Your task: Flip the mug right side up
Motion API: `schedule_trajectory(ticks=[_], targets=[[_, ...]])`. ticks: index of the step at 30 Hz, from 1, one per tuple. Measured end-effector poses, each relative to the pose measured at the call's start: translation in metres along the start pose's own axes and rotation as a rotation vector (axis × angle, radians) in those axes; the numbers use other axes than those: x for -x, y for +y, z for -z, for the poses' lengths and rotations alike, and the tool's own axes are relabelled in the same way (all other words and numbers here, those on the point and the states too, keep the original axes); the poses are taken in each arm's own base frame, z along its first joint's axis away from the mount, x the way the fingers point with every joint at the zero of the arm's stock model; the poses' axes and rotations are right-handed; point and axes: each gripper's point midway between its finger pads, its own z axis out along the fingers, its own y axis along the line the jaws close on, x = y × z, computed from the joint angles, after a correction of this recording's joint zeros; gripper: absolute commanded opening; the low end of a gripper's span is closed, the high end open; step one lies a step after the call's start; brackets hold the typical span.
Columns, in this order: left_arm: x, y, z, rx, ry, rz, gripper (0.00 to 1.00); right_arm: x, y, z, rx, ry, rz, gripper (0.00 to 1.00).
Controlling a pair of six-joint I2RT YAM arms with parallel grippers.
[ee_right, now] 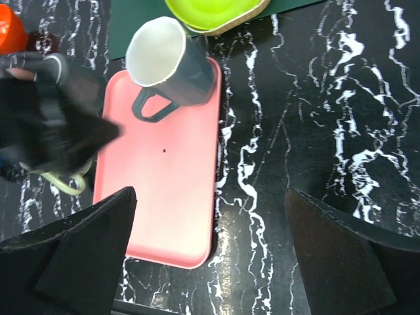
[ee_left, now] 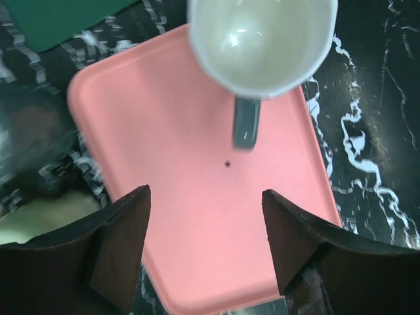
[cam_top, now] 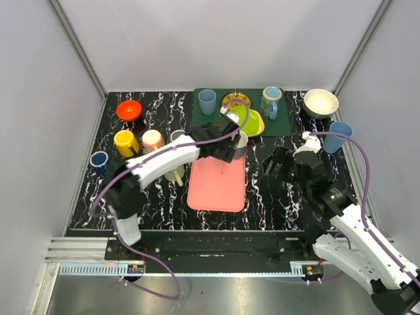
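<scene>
My left gripper is to move back across the tray next and go down to the pale green mug's handle, since the grey mug already stands with its opening up.
A grey mug with a white inside stands with its mouth up on the far right corner of the pink tray. Its handle points toward the near side. It also shows in the left wrist view and the right wrist view. My left gripper is open and empty just on the near side of the mug, above the tray, not touching it. My right gripper is open and empty over the black marbled table, right of the tray, its fingers wide apart.
A green mat at the back holds a blue cup, a lime bowl on a plate and a teal mug. A white bowl and blue cup stand back right. A red bowl, yellow mug, pink cup and small blue cup stand left.
</scene>
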Motion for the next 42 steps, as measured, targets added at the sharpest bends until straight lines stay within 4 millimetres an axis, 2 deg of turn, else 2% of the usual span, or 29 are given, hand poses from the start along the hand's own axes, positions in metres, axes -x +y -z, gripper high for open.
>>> schedule_trajectory(ticks=[3, 6, 8, 9, 12, 14, 16, 18, 20, 21, 24, 27, 29, 31, 35, 37, 42], targets=[[0.009, 0.024, 0.057, 0.033, -0.118, 0.053, 0.94, 0.002, -0.009, 0.0, -0.045, -0.015, 0.008, 1.0], [0.018, 0.058, 0.117, 0.065, -0.275, 0.151, 0.96, 0.005, -0.019, -0.001, -0.098, -0.039, 0.016, 0.99], [0.019, 0.089, 0.14, 0.083, -0.345, 0.245, 0.96, 0.008, -0.021, -0.001, -0.112, -0.053, 0.019, 0.98], [0.017, 0.105, 0.144, 0.103, -0.359, 0.291, 0.95, 0.009, -0.022, -0.001, -0.118, -0.06, 0.021, 0.97], [0.001, 0.163, 0.137, 0.201, -0.355, 0.439, 0.94, 0.012, -0.02, -0.002, -0.105, -0.071, 0.025, 0.97], [-0.019, 0.179, 0.12, 0.246, -0.304, 0.476, 0.94, 0.012, -0.014, -0.003, -0.078, -0.065, 0.027, 0.97], [-0.041, 0.177, 0.107, 0.252, -0.245, 0.473, 0.93, 0.008, -0.008, -0.005, -0.042, -0.05, 0.028, 0.97], [-0.054, 0.173, 0.102, 0.243, -0.218, 0.47, 0.93, 0.001, -0.002, -0.009, -0.008, -0.022, 0.031, 0.96], [-0.059, 0.17, 0.105, 0.229, -0.225, 0.479, 0.91, -0.009, 0.002, -0.013, 0.022, 0.014, 0.036, 0.95], [-0.062, 0.17, 0.109, 0.222, -0.237, 0.491, 0.87, -0.014, 0.003, -0.015, 0.032, 0.035, 0.041, 0.95], [-0.071, 0.165, 0.123, 0.19, -0.295, 0.566, 0.84, -0.026, 0.004, -0.02, 0.045, 0.076, 0.055, 0.95], [-0.087, 0.145, 0.124, 0.145, -0.3, 0.609, 0.84, -0.031, 0.005, -0.024, 0.052, 0.092, 0.066, 0.95], [-0.1, 0.126, 0.114, 0.127, -0.264, 0.621, 0.84, -0.032, 0.005, -0.026, 0.052, 0.1, 0.074, 0.95], [-0.111, 0.115, 0.099, 0.134, -0.213, 0.643, 0.84, -0.034, 0.005, -0.028, 0.052, 0.105, 0.076, 0.95], [-0.137, 0.119, 0.074, 0.22, -0.13, 0.708, 0.84, -0.035, 0.005, -0.028, 0.053, 0.11, 0.078, 0.95], [-0.141, 0.124, 0.065, 0.26, -0.11, 0.743, 0.82, -0.034, 0.005, -0.027, 0.054, 0.109, 0.077, 0.95], [-0.145, 0.147, 0.044, 0.337, -0.085, 0.825, 0.7, -0.029, 0.008, -0.022, 0.07, 0.086, 0.072, 0.95]])
